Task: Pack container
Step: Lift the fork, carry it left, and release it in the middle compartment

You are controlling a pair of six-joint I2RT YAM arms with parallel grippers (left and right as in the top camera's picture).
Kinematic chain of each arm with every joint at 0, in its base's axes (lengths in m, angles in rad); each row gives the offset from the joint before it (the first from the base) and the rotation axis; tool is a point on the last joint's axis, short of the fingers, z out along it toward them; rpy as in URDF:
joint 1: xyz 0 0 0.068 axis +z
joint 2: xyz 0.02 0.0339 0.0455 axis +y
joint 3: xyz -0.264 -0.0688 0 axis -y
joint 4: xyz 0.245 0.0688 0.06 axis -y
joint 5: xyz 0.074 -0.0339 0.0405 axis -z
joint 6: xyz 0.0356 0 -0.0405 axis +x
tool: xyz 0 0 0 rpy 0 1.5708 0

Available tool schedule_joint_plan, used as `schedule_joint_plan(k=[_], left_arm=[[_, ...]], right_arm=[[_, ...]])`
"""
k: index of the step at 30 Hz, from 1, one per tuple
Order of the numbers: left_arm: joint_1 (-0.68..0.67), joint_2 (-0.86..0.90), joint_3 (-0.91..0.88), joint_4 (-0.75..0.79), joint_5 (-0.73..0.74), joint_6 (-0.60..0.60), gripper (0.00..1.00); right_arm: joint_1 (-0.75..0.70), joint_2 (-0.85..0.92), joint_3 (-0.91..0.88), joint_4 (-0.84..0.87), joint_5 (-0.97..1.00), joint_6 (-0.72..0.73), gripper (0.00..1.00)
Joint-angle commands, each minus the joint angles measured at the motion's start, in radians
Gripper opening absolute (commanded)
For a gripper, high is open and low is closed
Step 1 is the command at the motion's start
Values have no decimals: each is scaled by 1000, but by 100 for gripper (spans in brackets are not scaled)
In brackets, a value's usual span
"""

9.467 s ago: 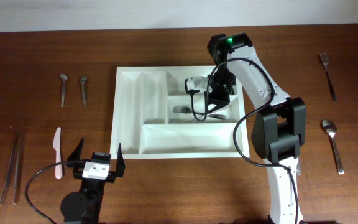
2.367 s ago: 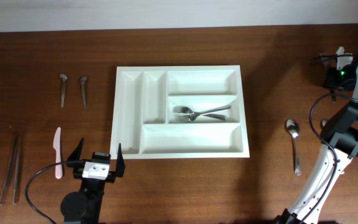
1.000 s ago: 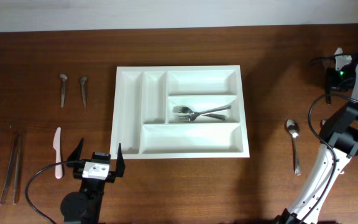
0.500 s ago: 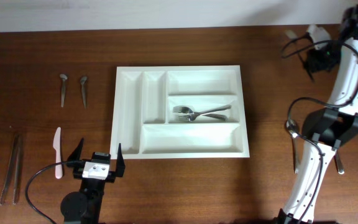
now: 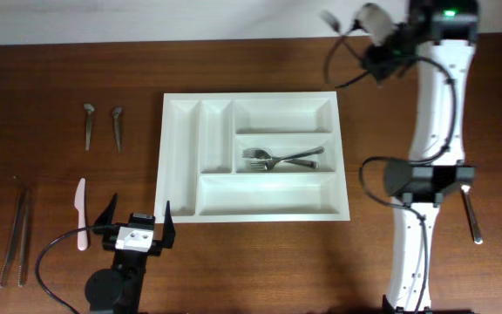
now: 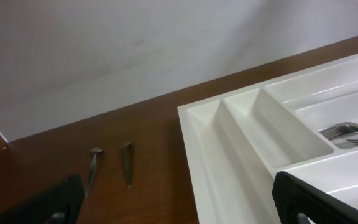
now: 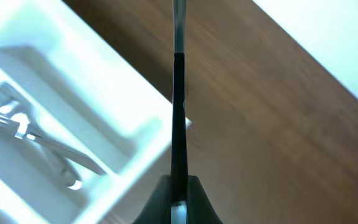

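Note:
I need to move my right gripper back over the tray, then lower the utensil toward the tray's section with the forks (image 5: 281, 159), because similar metal utensils lie there.
The container (image 5: 181, 157) is a white compartment tray in the middle of the table, also in the left wrist view (image 6: 241, 155) and the right wrist view (image 7: 123, 134). Two forks (image 5: 281, 159) lie in its middle right compartment. My right gripper (image 5: 382, 48), blurred, is raised off the tray's back right corner. In its wrist view it (image 7: 178, 183) is shut on a slim metal utensil (image 7: 178, 93), seen edge-on, pointing away over bare wood beside the tray's corner. My left gripper (image 5: 138, 214) stands open and holds nothing near the front edge, left of the tray (image 6: 179, 214).
Two small metal utensils (image 5: 89, 125) (image 5: 118, 126) lie back left. A white plastic knife (image 5: 81, 214) and metal tongs (image 5: 14, 235) lie at the front left. A spoon handle (image 5: 471, 214) shows at the right behind the right arm's base.
The right arm has swung from the table's far right edge up and leftward to the tray's back right corner, its gripper now shut. The left arm has not moved.

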Motion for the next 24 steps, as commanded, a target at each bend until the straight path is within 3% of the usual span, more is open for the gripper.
schedule_joint_plan(k=[1,12,24], left_arm=[[6,-6,-6,-3,-3,8,99],[6,-6,-6,-3,-4,8,99],[6,-6,-6,-3,-3,8,99]], right_arm=[[100,-69,23,-6,71,75,4],[329,-95,-30,-6,71,112,8],[410,-130,-380,-7,157,80,12]])
